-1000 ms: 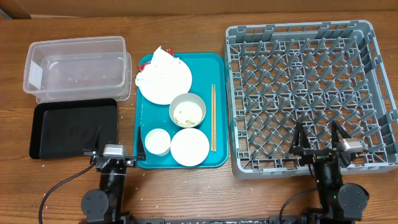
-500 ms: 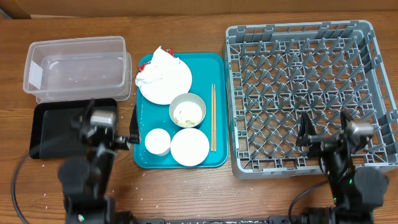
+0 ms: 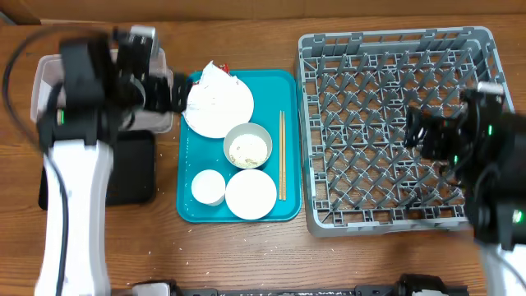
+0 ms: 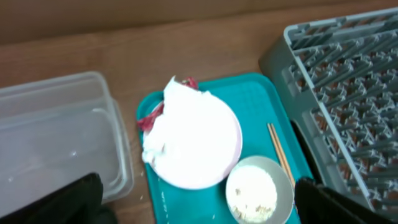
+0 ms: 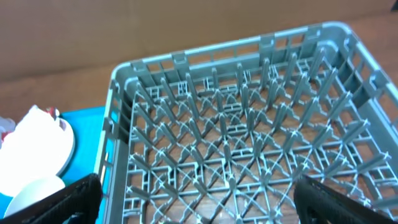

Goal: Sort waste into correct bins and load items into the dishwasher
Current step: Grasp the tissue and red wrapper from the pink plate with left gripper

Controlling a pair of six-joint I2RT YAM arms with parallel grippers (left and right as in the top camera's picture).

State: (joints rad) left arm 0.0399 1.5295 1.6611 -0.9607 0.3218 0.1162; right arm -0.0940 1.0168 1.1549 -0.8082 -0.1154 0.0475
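Observation:
Next, my left gripper will shift to the right in the overhead view and lower onto the crumpled napkin (image 3: 207,85) (image 4: 168,118), since that waste covers the plate's far edge.
The pale pink plate (image 3: 226,111) lies on the teal tray (image 3: 288,90) with the crumpled napkin (image 3: 207,85) and red scraps on its far left edge. In front of it stand a bowl with rice crumbs (image 3: 247,146), a small white cup (image 3: 208,187) and an empty white bowl (image 3: 251,194). The chopsticks (image 3: 282,156) lie at the tray's right. My left gripper (image 3: 167,90) is open and empty, raised beside the plate's left edge; its view shows the napkin (image 4: 168,118), plate (image 4: 205,155) and crumb bowl (image 4: 258,190). My right gripper (image 3: 429,136) is open and empty above the grey rack (image 3: 386,82).
The clear tub (image 4: 56,137) sits left of the teal tray, partly hidden overhead by my left arm. The black tray (image 3: 136,168) lies in front of it. The rack (image 5: 249,124) holds nothing. Loose crumbs dot the table's front edge.
Both arms have risen from the front edge and reached away from it. The left gripper now hangs by the plate's left edge, the right over the rack. No object moved.

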